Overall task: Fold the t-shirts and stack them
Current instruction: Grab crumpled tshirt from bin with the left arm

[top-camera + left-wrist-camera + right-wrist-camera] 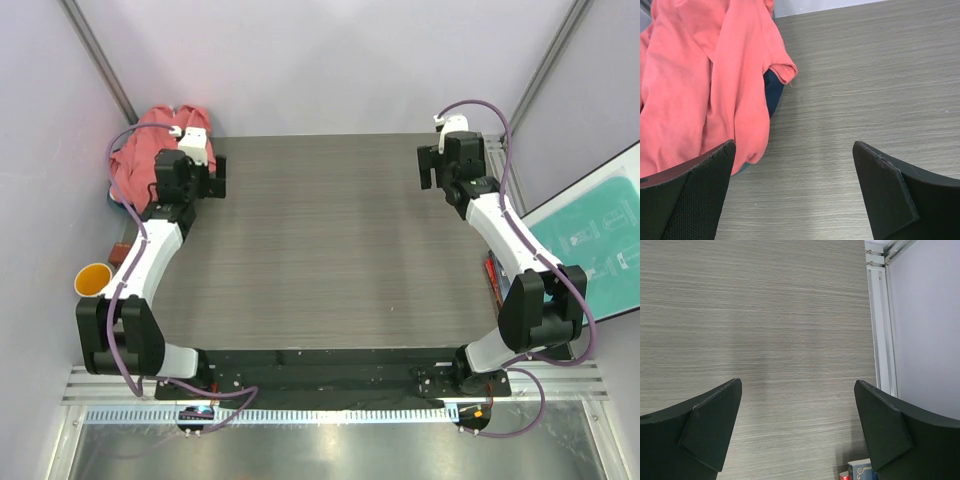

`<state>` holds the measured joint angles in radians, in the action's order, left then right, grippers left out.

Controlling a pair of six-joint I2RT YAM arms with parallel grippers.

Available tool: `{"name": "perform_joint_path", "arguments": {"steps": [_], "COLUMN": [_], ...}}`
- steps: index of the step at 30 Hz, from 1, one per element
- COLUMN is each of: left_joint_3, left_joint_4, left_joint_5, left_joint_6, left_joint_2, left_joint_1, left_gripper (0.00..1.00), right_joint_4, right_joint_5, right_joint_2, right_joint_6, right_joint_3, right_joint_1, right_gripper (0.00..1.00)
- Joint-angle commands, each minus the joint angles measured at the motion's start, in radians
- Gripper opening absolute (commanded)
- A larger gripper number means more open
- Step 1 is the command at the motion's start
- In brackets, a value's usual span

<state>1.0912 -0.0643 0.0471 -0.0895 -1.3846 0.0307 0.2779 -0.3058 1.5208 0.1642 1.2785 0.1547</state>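
Note:
My left gripper will next move away from my base and sideways over the coral-red heap, and then go down onto the long fold [722, 72].
A crumpled coral-red t-shirt [142, 145] lies in a heap at the table's far left corner, partly behind my left arm. In the left wrist view it [700, 80] fills the upper left, with a dark navy cloth [773, 91] showing under its edge. My left gripper [212, 176] is open and empty, hovering just right of the heap; its left finger [695, 195] sits in front of the shirt's lower edge. My right gripper [430, 166] is open and empty above bare table at the far right. No white shirt shows.
An orange-lined mug [92, 279] stands on the table, at its left edge. A teal sheet on a board [600, 240] leans at the right. A small blue and red box [856, 471] lies by the right metal rail [880, 315]. Grey walls close in on three sides.

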Motion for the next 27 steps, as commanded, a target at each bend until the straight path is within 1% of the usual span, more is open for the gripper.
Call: {"name": "perform_joint_path", "arguments": {"steps": [1,3,5,6,7,8,9,10,11,13,14,16,17,18,19,20,23,24,27], "left_joint_3": [0.036,0.059,0.078,0.143,0.179,0.221,0.345,0.421,0.552,0.630,0.695,0.765,0.847,0.896,0.947,1.037,1.175,1.199,1.213], "left_joint_4": [0.081,0.066,0.026,-0.001,-0.029,-0.113,-0.203,-0.288,-0.399,-0.404,-0.402,-0.410,-0.422,-0.478,-0.508,-0.535,-0.641,-0.663,-0.695], "left_joint_5": [-0.027,-0.009,0.110,0.179,0.235,0.299,0.287,0.266,0.270,0.278,0.272,0.231,0.211,0.170,0.157,0.143,0.166,0.163,0.117], "left_joint_6": [-0.064,-0.133,-0.153,-0.144,-0.139,-0.142,-0.188,-0.212,-0.226,-0.227,-0.222,-0.210,-0.207,-0.207,-0.204,-0.213,-0.242,-0.251,-0.257], "left_joint_2": [-0.031,-0.066,-0.112,-0.135,-0.202,-0.233,-0.275,-0.351,-0.397,-0.451,-0.497,-0.543,-0.597,-0.635,-0.669,-0.742,-0.842,-0.888,-0.930], "left_joint_1": [0.000,0.000,-0.002,-0.003,-0.003,-0.009,-0.014,-0.018,-0.023,-0.028,-0.067,-0.098,-0.109,-0.117,-0.130,-0.136,-0.150,-0.150,-0.155], "left_gripper": [1.00,1.00,1.00,1.00,1.00,1.00,1.00,1.00,1.00,1.00,1.00,1.00,1.00,1.00,1.00,1.00,1.00,1.00,1.00], "right_joint_4": [-0.086,-0.085,-0.091,-0.100,-0.129,-0.137,-0.137,-0.134,-0.137,-0.117,-0.088,0.005,0.030,0.052,0.084,0.099,0.136,0.139,0.135], "right_joint_5": [-0.078,-0.096,-0.108,-0.133,-0.213,-0.240,-0.245,-0.236,-0.248,-0.225,-0.151,-0.086,-0.032,-0.007,0.017,0.039,0.051,0.050,0.062], "right_joint_2": [-0.016,-0.005,-0.007,-0.002,0.002,0.007,0.021,0.028,0.039,0.077,0.096,0.163,0.183,0.217,0.234,0.249,0.286,0.291,0.295], "right_joint_6": [0.001,0.052,0.134,0.138,0.138,0.130,0.108,0.104,0.092,0.070,0.070,0.069,0.077,0.090,0.103,0.109,0.126,0.129,0.143], "right_joint_3": [-0.024,-0.022,-0.041,-0.041,-0.041,-0.033,-0.022,0.004,0.018,0.071,0.102,0.204,0.234,0.258,0.303,0.324,0.381,0.386,0.387], "right_joint_1": [0.000,0.000,0.000,-0.001,-0.001,-0.003,-0.013,-0.020,-0.024,-0.044,-0.047,-0.061,-0.063,-0.063,-0.063,-0.063,-0.063,-0.064,-0.066], "right_gripper": [1.00,1.00,1.00,1.00,1.00,1.00,1.00,1.00,1.00,1.00,1.00,1.00,1.00,1.00,1.00,1.00,1.00,1.00,1.00]}}
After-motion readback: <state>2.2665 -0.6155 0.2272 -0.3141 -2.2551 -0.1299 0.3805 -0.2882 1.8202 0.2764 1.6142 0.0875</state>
